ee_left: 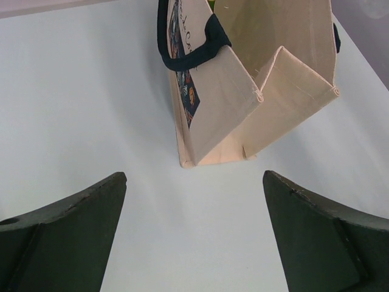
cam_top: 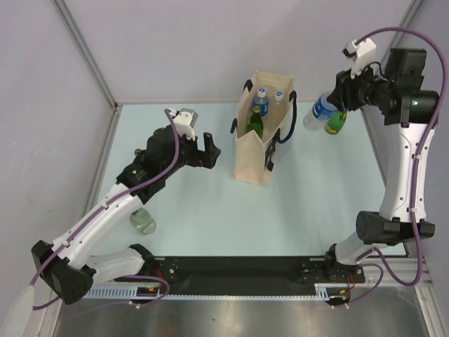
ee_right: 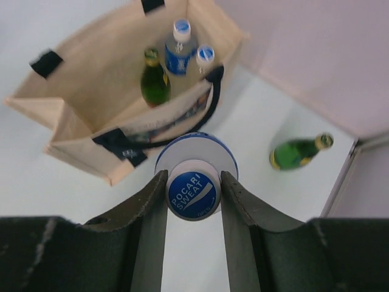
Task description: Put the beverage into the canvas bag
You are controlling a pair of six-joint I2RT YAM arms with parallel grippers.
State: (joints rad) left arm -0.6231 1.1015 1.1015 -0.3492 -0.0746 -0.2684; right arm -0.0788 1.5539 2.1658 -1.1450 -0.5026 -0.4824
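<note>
The Pocari bottle point(ee_right: 193, 194) will go left in the top view in my right gripper, to the empty gap point(ee_right: 180, 89) beside the green bottle. My right gripper will then go down and let go of it.
The beige canvas bag point(cam_top: 258, 140) with navy handles stands upright at the table's middle back. Inside it stand a green bottle point(ee_right: 155, 82) and two blue-capped bottles point(ee_right: 180, 45). My right gripper point(cam_top: 336, 104) is shut on the blue cap of a Pocari Sweat bottle point(ee_right: 193, 194) and holds it in the air to the right of the bag point(ee_right: 91, 97). My left gripper point(cam_top: 212, 153) is open and empty, just left of the bag; its wrist view shows the bag's corner point(ee_left: 225, 115) ahead between the spread fingers point(ee_left: 316, 231).
A green bottle point(cam_top: 337, 123) stands upright on the table at the back right, also in the right wrist view point(ee_right: 298, 152). A clear bottle point(cam_top: 144, 221) lies under my left arm at the near left. Walls close in the table at the back and sides.
</note>
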